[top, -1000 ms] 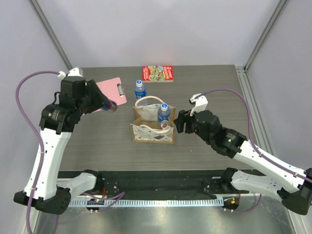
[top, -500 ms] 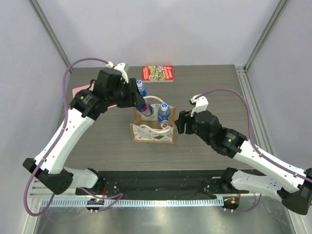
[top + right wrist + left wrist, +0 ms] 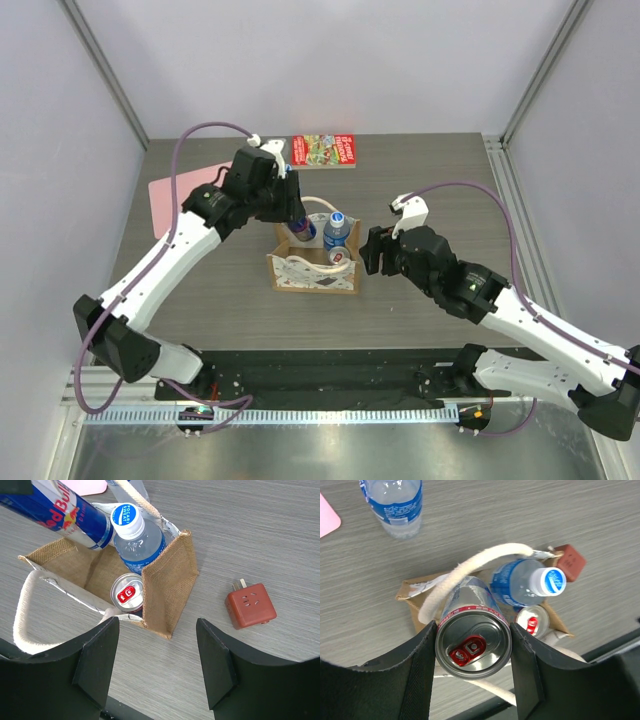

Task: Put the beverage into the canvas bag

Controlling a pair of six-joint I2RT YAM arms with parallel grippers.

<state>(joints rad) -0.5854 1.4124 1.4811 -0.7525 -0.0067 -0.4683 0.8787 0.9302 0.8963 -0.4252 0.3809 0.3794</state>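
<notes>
My left gripper next lowers the beverage past the rope handle (image 3: 470, 567) first, toward the bottle (image 3: 135, 535) in the bag, since the space beside that bottle is empty.
The beverage, a blue and silver Red Bull can (image 3: 473, 647), is gripped by its top between my left gripper's (image 3: 473, 650) jaws. It hangs tilted over the back left of the canvas bag (image 3: 313, 270), its lower end at the bag's mouth (image 3: 60, 512). The bag (image 3: 167, 590) stands open, showing its tan lining, with a white rope handle (image 3: 470, 567) arching beside the can. Inside it are a water bottle (image 3: 135, 535) and a second can (image 3: 127, 592). My right gripper (image 3: 157, 655) is open and holds nothing, well above the table at the bag's right side (image 3: 368, 250).
A red-brown plug adapter (image 3: 250, 605) lies on the table right of the bag. Another water bottle (image 3: 395, 502) stands behind the bag. A red book (image 3: 324, 151) lies at the back edge and a pink clipboard (image 3: 170, 195) at the left.
My left arm has swung right from above the pink clipboard to over the bag, carrying the can. The right arm has stayed in place.
</notes>
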